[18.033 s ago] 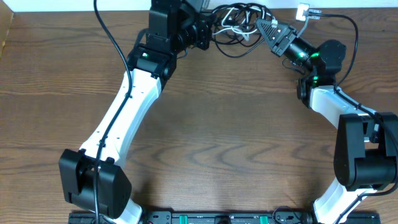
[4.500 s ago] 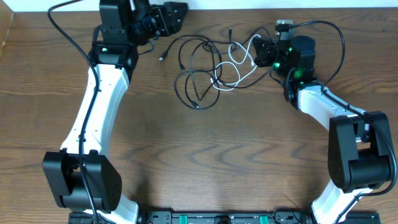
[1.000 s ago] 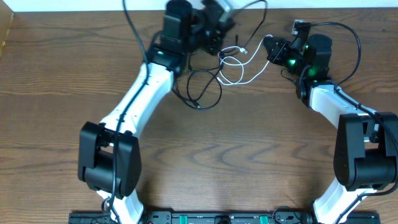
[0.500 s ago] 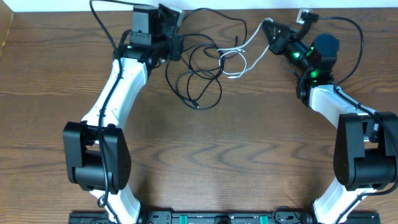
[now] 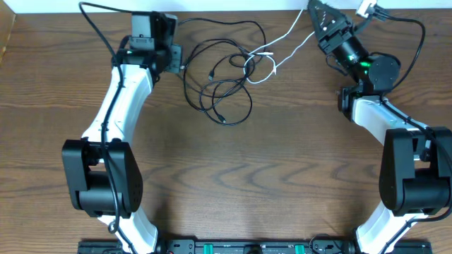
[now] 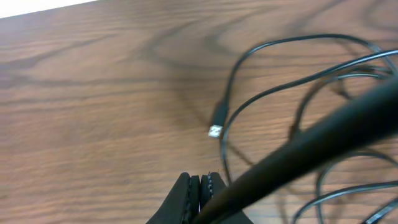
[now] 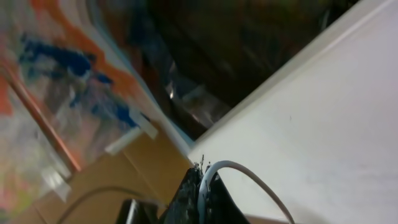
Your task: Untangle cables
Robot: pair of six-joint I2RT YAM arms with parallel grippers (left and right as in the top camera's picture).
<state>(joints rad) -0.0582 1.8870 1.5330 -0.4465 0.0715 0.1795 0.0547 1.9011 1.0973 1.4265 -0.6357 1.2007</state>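
I will next pull with my left gripper to the left in the overhead view, over the bare tabletop, before I let go, because its black cable still curves into the tangle.
A loose tangle of black cables (image 5: 224, 83) lies on the wooden table at the back middle. One of its small plugs (image 6: 216, 126) with a silver tip shows in the left wrist view. My left gripper (image 5: 174, 58) is to the left of the tangle, and its jaws (image 6: 200, 182) are shut on a black cable (image 6: 311, 140) that arcs over to the tangle. My right gripper (image 5: 316, 8) is raised at the back edge, jaws (image 7: 200, 175) shut on the white cable (image 5: 286, 46), which runs taut down-left into the tangle. The white cable (image 7: 249, 180) also shows in the right wrist view.
The table's back edge and a white wall (image 5: 63, 5) lie just behind both grippers. Thick black arm wires (image 5: 409, 28) loop near the right arm. A brown box edge (image 5: 6, 35) stands at the far left.
My left gripper has pulled left with its black cable. My right gripper has risen toward the back edge, drawing the white cable straighter. The tangle has spread out a little.
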